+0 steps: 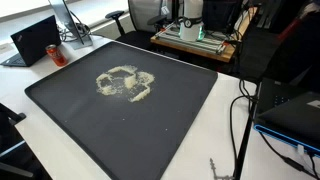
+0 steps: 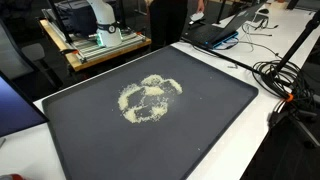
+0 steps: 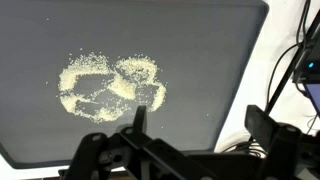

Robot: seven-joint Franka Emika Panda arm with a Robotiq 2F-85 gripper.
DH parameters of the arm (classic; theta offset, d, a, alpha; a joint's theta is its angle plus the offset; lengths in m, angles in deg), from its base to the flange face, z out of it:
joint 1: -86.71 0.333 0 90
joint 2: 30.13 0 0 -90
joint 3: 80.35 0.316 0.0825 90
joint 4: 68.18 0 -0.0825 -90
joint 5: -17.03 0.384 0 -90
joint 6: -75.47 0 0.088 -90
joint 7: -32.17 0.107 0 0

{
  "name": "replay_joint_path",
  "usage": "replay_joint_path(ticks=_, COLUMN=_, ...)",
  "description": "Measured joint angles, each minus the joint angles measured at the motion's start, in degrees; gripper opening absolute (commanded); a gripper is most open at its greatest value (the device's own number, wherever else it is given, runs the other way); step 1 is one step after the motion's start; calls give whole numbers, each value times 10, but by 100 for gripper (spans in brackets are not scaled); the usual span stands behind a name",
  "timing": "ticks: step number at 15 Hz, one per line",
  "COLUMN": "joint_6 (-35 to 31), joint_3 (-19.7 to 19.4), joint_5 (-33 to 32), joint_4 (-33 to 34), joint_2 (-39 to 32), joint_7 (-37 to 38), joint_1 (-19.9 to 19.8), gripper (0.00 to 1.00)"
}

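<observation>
Only loose grains lie on the mat. I will swing my gripper toward the right in the wrist view next, past the mat's edge toward the black cables.
A loose patch of pale yellow grains (image 3: 108,85) lies on a large dark mat (image 3: 200,50), spread in rough rings. In both exterior views the grains (image 1: 125,83) (image 2: 150,97) sit near the middle of the mat (image 1: 180,115) (image 2: 205,130). In the wrist view my gripper (image 3: 197,112) hangs well above the mat, open, with nothing between its black fingers (image 3: 139,115). The grains lie up and to the left of the left finger. The right finger is over the mat's edge and the white table. No exterior view shows the gripper.
The mat lies on a white table (image 1: 60,72). Black cables (image 1: 240,110) (image 2: 285,85) trail beside one edge. A laptop (image 1: 35,42) and a red object (image 1: 58,52) stand off one corner. A wooden stand (image 2: 100,45) carries the robot's base.
</observation>
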Motion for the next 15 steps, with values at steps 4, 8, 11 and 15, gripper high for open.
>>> replay_joint_path(ticks=4, joint_6=2, joint_3=0, joint_5=0, joint_4=-13, joint_2=-6, joint_7=0, joint_1=0, gripper=100)
replay_joint_path(ticks=8, joint_6=2, joint_3=0, joint_5=1, joint_4=-7, joint_2=-8, joint_7=-2, joint_1=2, gripper=100)
replay_joint_path(ticks=11, joint_6=2, joint_3=5, joint_5=22, joint_4=8, joint_2=-3, joint_7=-24, joint_1=38, gripper=100)
replay_joint_path(ticks=15, joint_6=14, joint_3=19, joint_5=61, joint_4=24, joint_2=11, joint_7=-53, joint_1=120, gripper=100)
